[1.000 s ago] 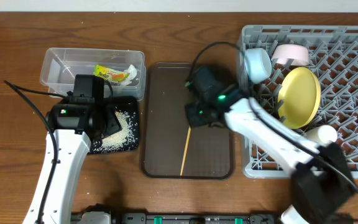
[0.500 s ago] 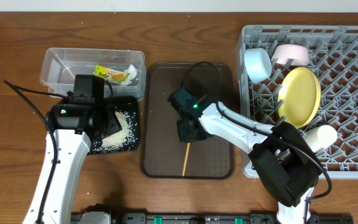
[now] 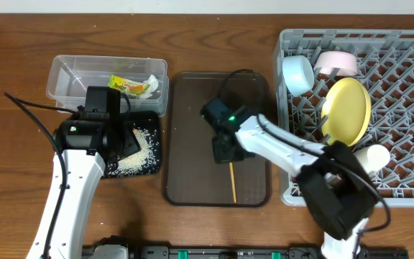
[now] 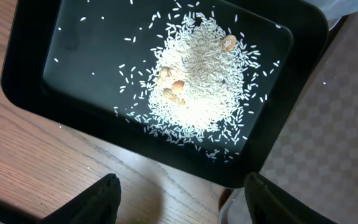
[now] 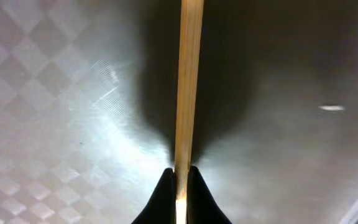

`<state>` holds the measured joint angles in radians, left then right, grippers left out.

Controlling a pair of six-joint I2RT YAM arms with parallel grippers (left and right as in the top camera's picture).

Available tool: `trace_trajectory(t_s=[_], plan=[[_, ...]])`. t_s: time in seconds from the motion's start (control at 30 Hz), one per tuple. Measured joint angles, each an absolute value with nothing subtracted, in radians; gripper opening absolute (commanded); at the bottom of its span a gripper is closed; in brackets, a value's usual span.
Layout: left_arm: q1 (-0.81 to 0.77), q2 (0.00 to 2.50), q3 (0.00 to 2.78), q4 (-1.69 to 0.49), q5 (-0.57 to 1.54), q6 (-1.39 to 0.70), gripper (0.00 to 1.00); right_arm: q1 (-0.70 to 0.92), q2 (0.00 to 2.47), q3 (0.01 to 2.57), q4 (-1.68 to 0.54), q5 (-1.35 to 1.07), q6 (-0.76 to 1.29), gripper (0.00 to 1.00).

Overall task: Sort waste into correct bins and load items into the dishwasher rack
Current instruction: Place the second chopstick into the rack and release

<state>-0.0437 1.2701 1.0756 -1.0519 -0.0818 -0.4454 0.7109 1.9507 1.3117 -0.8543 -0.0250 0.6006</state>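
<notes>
My right gripper is about to lift the chopstick [image 3: 233, 184] rightward in the overhead view and release it over the rack's tray-side slots, which the yellow plate leaves open.
My right gripper [image 3: 226, 150] is shut on a thin wooden chopstick [image 3: 233, 184] over the brown serving tray [image 3: 185, 137]; the wrist view shows the fingertips [image 5: 165, 186] pinching the stick [image 5: 188, 81]. My left gripper [image 3: 106, 126] hangs open and empty over the shallow black tray [image 4: 36, 68], which holds loose white rice [image 4: 197, 81]. The clear container [image 3: 67, 75] holds the yellow-green wrapper [image 3: 128, 85]. The grey rack [image 3: 401, 108] holds the yellow plate [image 3: 347, 111], light blue bowl [image 3: 297, 74], a pinkish-white bowl [image 3: 336, 63] and white cup [image 3: 371, 155].
The brown tray lies between the black tray and the rack. A few tan nut pieces [image 4: 178, 86] lie in the rice. Bare wooden table [image 3: 214, 18] runs along the far edge.
My right gripper stayed over the brown tray and closed on the chopstick, which has swung from leaning left to leaning right. The left arm has not moved.
</notes>
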Motion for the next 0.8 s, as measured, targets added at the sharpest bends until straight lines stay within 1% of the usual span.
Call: trace_trajectory(t_s=[0.3, 0.4, 0.57, 0.7, 0.77, 0.8], plan=[[-0.044, 1.27, 1.076, -1.052, -0.082, -0.445, 0.66, 0.499, 1.61, 1.314, -0.964, -0.017, 0.431, 0.01], [-0.044, 1.27, 1.076, -1.052, -0.082, -0.445, 0.67, 0.421, 1.53, 1.314, -1.011, -0.013, 0.361, 0.01], [-0.044, 1.27, 1.076, -1.052, -0.082, -0.445, 0.66, 0.285, 1.5, 1.314, -1.091, -0.007, 0.266, 0.01], [-0.044, 1.27, 1.076, -1.052, -0.082, -0.445, 0.66, 0.222, 1.525, 1.314, -1.145, -0.002, 0.223, 0.01], [-0.044, 1.27, 1.076, -1.052, -0.082, -0.445, 0.66, 0.217, 1.548, 1.314, -1.156, -0.004, 0.21, 0.04], [-0.044, 1.27, 1.076, -1.052, -0.082, -0.445, 0.66, 0.217, 1.562, 1.314, -1.158, -0.005, 0.206, 0.14]])
